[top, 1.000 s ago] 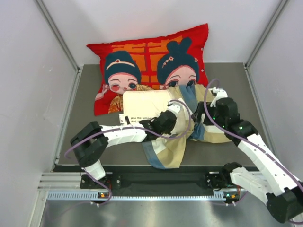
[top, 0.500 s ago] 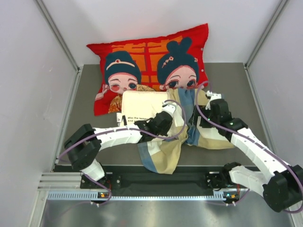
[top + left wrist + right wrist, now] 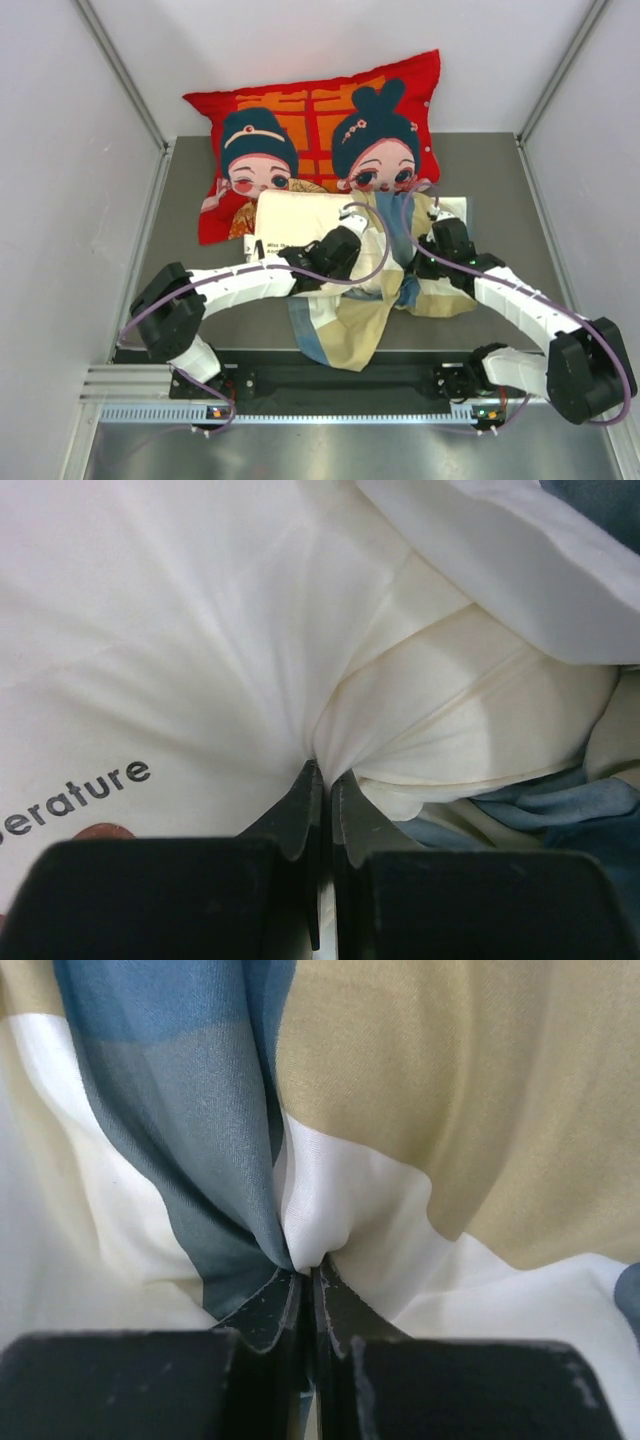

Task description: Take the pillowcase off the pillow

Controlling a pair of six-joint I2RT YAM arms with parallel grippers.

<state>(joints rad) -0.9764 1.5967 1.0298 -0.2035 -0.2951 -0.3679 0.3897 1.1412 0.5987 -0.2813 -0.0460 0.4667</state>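
My left gripper should next drag the pillow's pinched fold left in the top view and release it, as one pillow end is still inside the pillowcase.
The cream-white pillow (image 3: 290,215) with dark text lies in the middle of the table, its right part still inside the blue, tan and cream checked pillowcase (image 3: 345,325). That cover bunches to the right and trails toward the near edge. My left gripper (image 3: 352,248) is shut, pinching a fold of the pillow (image 3: 180,630) between its tips (image 3: 322,772); blue pillowcase cloth (image 3: 560,810) shows beside it. My right gripper (image 3: 422,264) is shut on a pinch of the pillowcase (image 3: 450,1110) where blue meets white (image 3: 308,1272).
A large red cartoon-figure cushion (image 3: 310,110) lies at the back, touching the pillow's far edge. The grey table top (image 3: 500,170) is bounded by white walls on the left, right and back. A metal rail (image 3: 330,380) runs along the near edge.
My right gripper has dropped onto the bunched pillowcase and shut on a fold of it. The right arm swung lower and left. The left gripper kept its pinch on the pillow.
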